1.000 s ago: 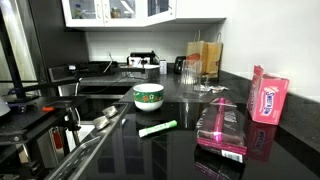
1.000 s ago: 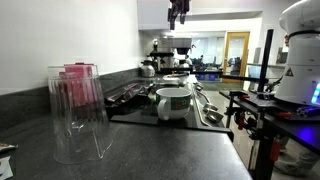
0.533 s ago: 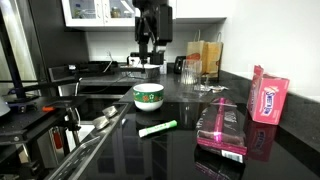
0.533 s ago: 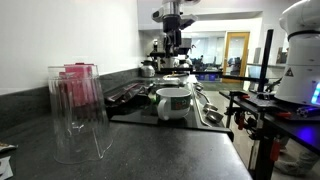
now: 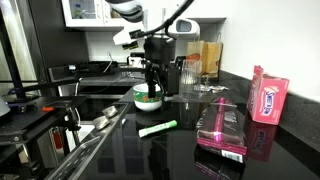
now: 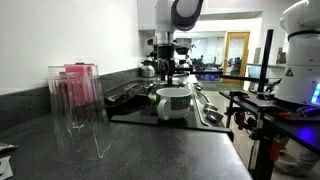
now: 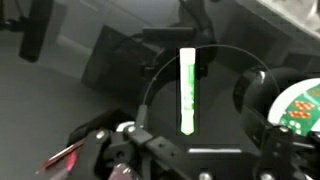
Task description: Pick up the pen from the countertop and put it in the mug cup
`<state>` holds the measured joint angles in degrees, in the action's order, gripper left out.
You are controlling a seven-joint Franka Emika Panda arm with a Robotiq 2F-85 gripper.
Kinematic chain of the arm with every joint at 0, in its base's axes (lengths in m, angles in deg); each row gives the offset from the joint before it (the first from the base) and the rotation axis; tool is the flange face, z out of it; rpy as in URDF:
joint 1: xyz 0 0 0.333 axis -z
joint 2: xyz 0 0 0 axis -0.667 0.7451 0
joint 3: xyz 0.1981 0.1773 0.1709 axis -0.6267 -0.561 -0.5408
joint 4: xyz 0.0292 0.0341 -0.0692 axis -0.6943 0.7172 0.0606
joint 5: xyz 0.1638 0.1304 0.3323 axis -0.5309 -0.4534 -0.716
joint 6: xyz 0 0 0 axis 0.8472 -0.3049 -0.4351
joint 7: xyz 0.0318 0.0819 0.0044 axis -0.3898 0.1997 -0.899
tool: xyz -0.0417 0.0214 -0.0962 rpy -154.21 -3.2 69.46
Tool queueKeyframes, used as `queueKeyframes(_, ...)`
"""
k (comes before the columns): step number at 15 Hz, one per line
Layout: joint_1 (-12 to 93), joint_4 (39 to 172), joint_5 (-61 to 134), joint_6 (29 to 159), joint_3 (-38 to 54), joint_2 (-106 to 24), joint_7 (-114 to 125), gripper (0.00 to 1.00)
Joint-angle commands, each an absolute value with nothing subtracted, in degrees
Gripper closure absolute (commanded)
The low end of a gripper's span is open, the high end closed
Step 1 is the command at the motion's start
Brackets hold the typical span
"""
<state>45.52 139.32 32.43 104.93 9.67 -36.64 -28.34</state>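
Note:
I will next shift my gripper and lower it toward the pen's end nearer the pink package (image 7: 187, 121).
The bright-green pen (image 5: 157, 128) lies flat on the black countertop, in front of the white-and-green cup (image 5: 148, 97). In the wrist view the pen (image 7: 186, 90) lies lengthwise in the middle, with the cup (image 7: 300, 106) at the right edge. My gripper (image 5: 152, 84) hangs above the counter near the cup, higher than the pen and touching neither. It also shows in an exterior view (image 6: 166, 66) above the cup (image 6: 173, 102). Its fingers (image 7: 190, 152) are spread wide and empty. The pen is visible in that exterior view.
A pink package (image 5: 268, 98) and a clear box with pink contents (image 5: 222, 124) stand beside the pen. A glass (image 5: 188, 72) and a brown paper bag (image 5: 208, 57) stand behind. A clear plastic container (image 6: 78, 112) is near the camera. A stove (image 5: 95, 72) is further along.
The arm has come down from above into view and now hangs low near the cup. The pen and the cup have not moved.

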Motion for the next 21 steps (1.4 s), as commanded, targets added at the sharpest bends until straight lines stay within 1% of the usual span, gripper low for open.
queueKeyframes(1, 46.3, 135.7, 39.5, 104.9, 8.7, -31.7, -26.1, 0.0)
queueKeyframes(3, 46.8, 134.2, 40.8, 104.3, 8.1, -29.8, -26.0, 0.05)
queueKeyframes(4, 47.0, 133.4, 41.3, 104.0, 7.7, -29.0, -26.5, 0.02)
queueKeyframes(5, 47.1, 132.6, 41.7, 103.4, 7.4, -28.4, -26.5, 0.03)
queueKeyframes(6, 47.0, 131.9, 42.1, 103.3, 7.3, -27.7, -26.3, 0.01)
queueKeyframes(7, 46.8, 131.1, 42.3, 102.5, 7.0, -27.0, -26.1, 0.05)
queueKeyframes(10, 45.9, 129.7, 43.6, 101.0, 6.8, -25.2, -24.9, 0.07)
queueKeyframes(11, 45.7, 129.3, 43.7, 100.8, 6.8, -24.6, -23.5, 0.22)
queueKeyframes(12, 45.6, 129.0, 43.7, 100.9, 6.7, -24.1, -22.4, 0.32)
queueKeyframes(15, 46.2, 127.1, 42.7, 99.5, 6.2, -22.8, -20.4, 0.53)
queueKeyframes(20, 47.0, 124.8, 41.9, 95.9, 5.6, -22.1, -20.0, 0.93)
queueKeyframes(21, 47.1, 124.4, 41.8, 95.4, 5.6, -21.9, -20.0, 0.99)
